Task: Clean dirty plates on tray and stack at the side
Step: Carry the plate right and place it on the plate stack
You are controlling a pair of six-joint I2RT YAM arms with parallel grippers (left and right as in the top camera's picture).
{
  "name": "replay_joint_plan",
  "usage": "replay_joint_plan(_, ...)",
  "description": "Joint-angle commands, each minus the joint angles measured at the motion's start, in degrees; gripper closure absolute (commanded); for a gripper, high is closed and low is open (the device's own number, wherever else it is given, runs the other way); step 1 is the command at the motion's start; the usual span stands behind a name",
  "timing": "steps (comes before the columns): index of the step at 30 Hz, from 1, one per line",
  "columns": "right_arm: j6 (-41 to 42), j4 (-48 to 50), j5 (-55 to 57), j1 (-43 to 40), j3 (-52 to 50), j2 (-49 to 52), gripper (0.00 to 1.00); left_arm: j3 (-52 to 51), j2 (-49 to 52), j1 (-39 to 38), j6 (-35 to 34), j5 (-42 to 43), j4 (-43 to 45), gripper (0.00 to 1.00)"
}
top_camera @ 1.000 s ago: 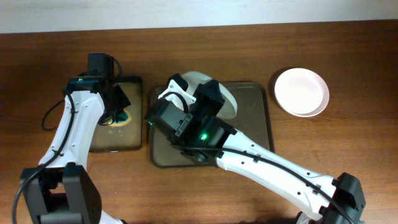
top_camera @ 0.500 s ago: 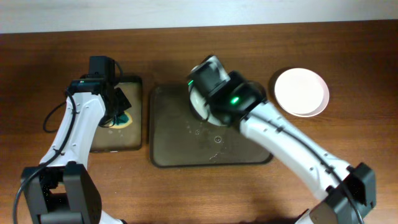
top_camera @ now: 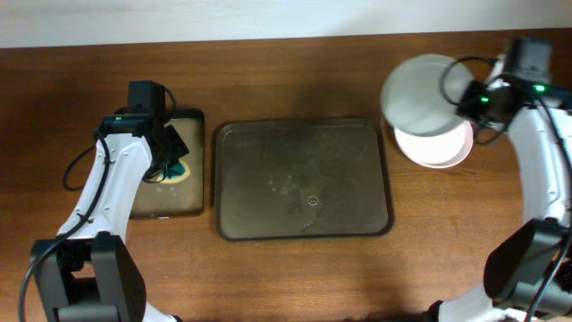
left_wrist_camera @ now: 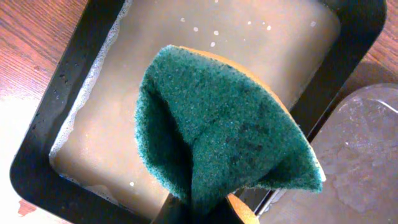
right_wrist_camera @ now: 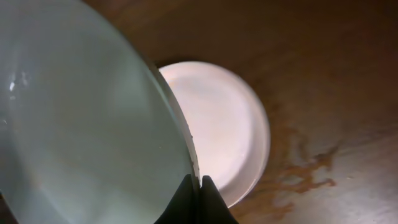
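The right gripper lowers its held plate flat onto the lying white plate (top_camera: 436,148) (right_wrist_camera: 219,127) next and releases the plate's rim, since the held plate still hangs tilted above it.
My right gripper (top_camera: 469,100) (right_wrist_camera: 198,186) is shut on the rim of a white plate (top_camera: 418,94) (right_wrist_camera: 81,118) and holds it tilted above another white plate (top_camera: 440,148) (right_wrist_camera: 227,124) that lies on the table at the right. The dark brown tray (top_camera: 302,179) in the middle holds no plates, only wet spots. My left gripper (top_camera: 170,152) (left_wrist_camera: 202,211) is shut on a green and yellow sponge (top_camera: 177,168) (left_wrist_camera: 224,130) over the small black tray (top_camera: 165,206) (left_wrist_camera: 43,143) of soapy water. A third plate is not in view.
The brown tray's corner (left_wrist_camera: 367,155) shows wet next to the black tray in the left wrist view. A brown stain (right_wrist_camera: 305,174) marks the wooden table beside the lying plate. A black cable (top_camera: 71,165) loops by the left arm.
My right arm has swung the white plate from the tray's far edge over to the right, above the plate on the table. The tray is now bare. The left arm has stayed still.
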Motion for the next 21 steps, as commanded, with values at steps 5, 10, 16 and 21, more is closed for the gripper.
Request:
replay_joint_plan(5, 2.3, 1.7, -2.1, -4.7, -0.2, 7.3, 0.96, -0.5, 0.5, 0.2, 0.5, 0.0, 0.4, 1.0)
replay_joint_plan(10, 2.3, 0.8, -0.8, -4.7, -0.2, 11.3, 0.93, -0.5, 0.5, 0.2, 0.6, 0.0, 0.5, 1.0)
replay_joint_plan(16, 2.1, -1.4, -1.0, -3.8, -0.2, 11.5, 0.43, -0.5, 0.5, 0.2, 0.5, 0.0, 0.9, 1.0)
replay_joint_plan(21, 2.1, -3.9, -1.0, -2.2, -0.2, 9.0, 0.33, -0.5, 0.5, 0.2, 0.5, -0.1, 1.9, 1.0)
